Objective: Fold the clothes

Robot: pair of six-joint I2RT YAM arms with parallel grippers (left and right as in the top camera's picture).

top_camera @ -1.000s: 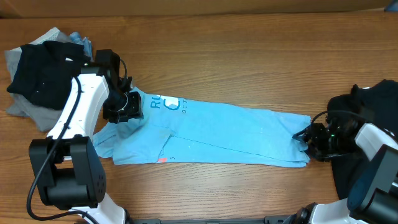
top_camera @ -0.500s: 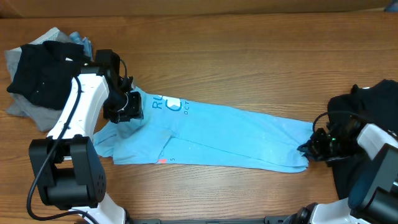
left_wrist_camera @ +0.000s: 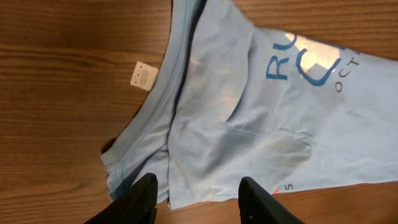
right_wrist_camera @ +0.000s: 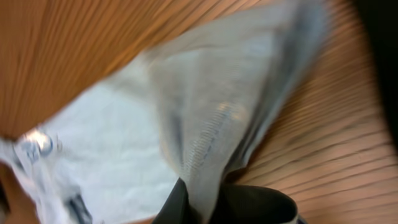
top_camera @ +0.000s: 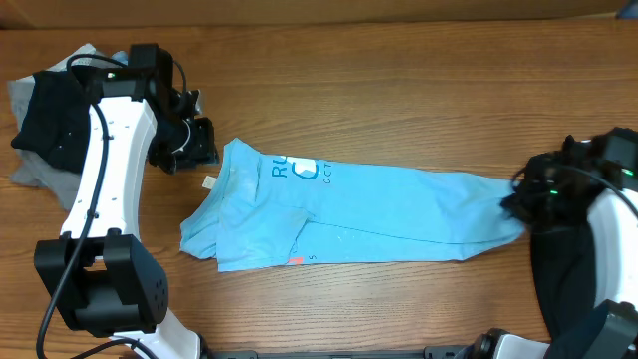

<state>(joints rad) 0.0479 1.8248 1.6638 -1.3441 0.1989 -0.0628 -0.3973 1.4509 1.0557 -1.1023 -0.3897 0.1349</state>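
The cloth is stretched out long. My right gripper next needs to fold the held end to the left in the overhead view onto the tee's middle (top_camera: 349, 209) (right_wrist_camera: 81, 152) and let go of it.
The light blue tee (top_camera: 359, 214) lies stretched across the wooden table, folded lengthwise, blue lettering near its collar end at the left. My right gripper (top_camera: 516, 206) is shut on its right end and holds the cloth (right_wrist_camera: 211, 143) between the jaws. My left gripper (top_camera: 199, 145) is open and empty, above the table just left of the collar; in the left wrist view its fingers (left_wrist_camera: 143, 196) show over the tee's lower edge (left_wrist_camera: 205, 118), well below its white tag (left_wrist_camera: 142, 75). Black and grey garments (top_camera: 55, 120) are piled at the far left.
A black garment (top_camera: 588, 269) lies at the right edge under my right arm. The cardboard wall runs along the table's back edge.
My right gripper has pulled the tee's end to the right, sliding the whole shirt that way. My left gripper has let go of the collar and moved up and back to the left.
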